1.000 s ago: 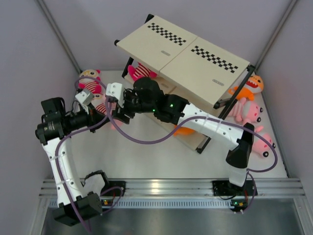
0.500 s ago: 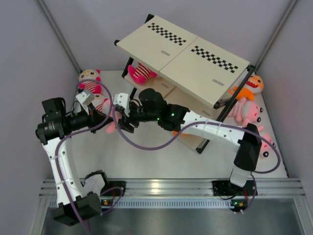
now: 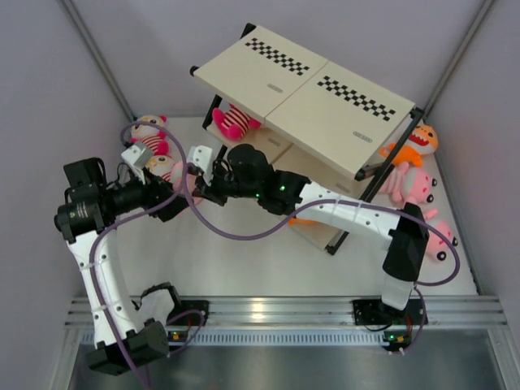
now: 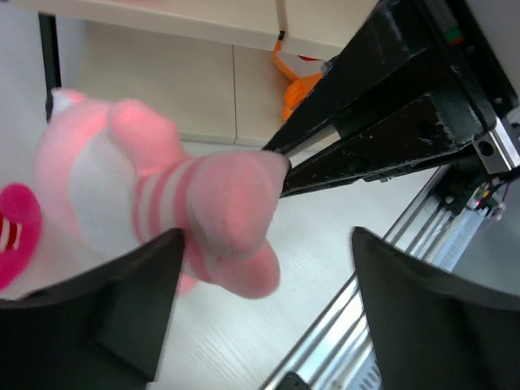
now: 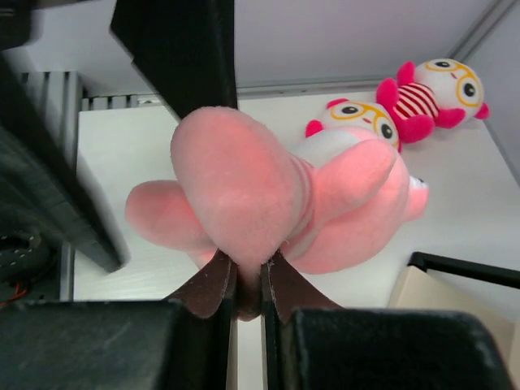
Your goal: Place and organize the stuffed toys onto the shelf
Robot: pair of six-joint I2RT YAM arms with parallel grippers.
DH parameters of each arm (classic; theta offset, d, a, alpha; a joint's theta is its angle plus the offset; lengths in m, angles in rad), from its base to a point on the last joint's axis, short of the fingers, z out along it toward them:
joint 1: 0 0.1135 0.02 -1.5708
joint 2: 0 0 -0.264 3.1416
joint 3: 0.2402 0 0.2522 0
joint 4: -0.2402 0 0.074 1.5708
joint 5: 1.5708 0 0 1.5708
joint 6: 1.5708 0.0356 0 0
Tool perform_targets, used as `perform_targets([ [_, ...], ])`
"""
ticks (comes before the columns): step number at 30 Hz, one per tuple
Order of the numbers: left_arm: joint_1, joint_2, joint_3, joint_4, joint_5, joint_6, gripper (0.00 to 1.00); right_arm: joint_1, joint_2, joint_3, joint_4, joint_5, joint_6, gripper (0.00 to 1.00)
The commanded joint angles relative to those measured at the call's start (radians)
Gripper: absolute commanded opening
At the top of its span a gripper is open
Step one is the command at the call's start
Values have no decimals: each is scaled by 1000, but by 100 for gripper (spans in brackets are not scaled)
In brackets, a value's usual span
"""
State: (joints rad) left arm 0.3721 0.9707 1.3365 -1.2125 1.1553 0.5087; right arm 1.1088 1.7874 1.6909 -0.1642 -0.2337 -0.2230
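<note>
The shelf's top board above the hot-pink toy is empty, so next my right gripper will rise, turn outward over the end of that board and lower the pale-pink toy there.
A pale-pink stuffed toy (image 5: pixel 268 191) with a striped body hangs over the table between both grippers. My right gripper (image 5: pixel 249 280) is shut on one of its limbs; its black fingers (image 4: pixel 366 138) show in the left wrist view pinching the toy (image 4: pixel 195 203). My left gripper (image 4: pixel 268 301) stands open around the toy, one finger beside it and a wide gap to the other. In the top view the two grippers (image 3: pixel 177 201) (image 3: pixel 200 187) meet left of the shelf (image 3: pixel 309 89) and hide most of the toy.
Two hot-pink toys (image 3: pixel 150 134) (image 3: pixel 162 168) lie by the left wall. Another one (image 3: pixel 234 120) sits on a shelf tier, and an orange one (image 3: pixel 302 218) on a lower board. An orange toy (image 3: pixel 414 142) and pale-pink toys (image 3: pixel 414 183) (image 3: pixel 435 236) lie right of the shelf.
My right gripper has closed on the pale-pink toy's limb. My left gripper, shut on the toy before, has opened and let go of it.
</note>
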Motion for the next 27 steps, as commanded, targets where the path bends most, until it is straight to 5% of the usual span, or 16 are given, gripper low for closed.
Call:
perform_targets([
  [1, -9, -9, 81, 19, -152, -177, 98, 8, -82, 102, 143, 114, 13, 0],
  [4, -10, 16, 186, 18, -422, -338, 99, 8, -100, 159, 215, 227, 11, 0],
  [8, -10, 20, 312, 18, -574, -416, 99, 0, -88, 243, 331, 395, -9, 0],
  [15, -9, 49, 501, 18, -582, -486, 99, -107, 1, 355, 594, 477, 102, 0],
  [21, -7, 66, 409, 22, -598, -466, 99, -128, 141, 477, 799, 928, -22, 0],
  [27, -7, 80, 340, 42, -606, -441, 99, -156, 231, 483, 835, 1068, 10, 0],
])
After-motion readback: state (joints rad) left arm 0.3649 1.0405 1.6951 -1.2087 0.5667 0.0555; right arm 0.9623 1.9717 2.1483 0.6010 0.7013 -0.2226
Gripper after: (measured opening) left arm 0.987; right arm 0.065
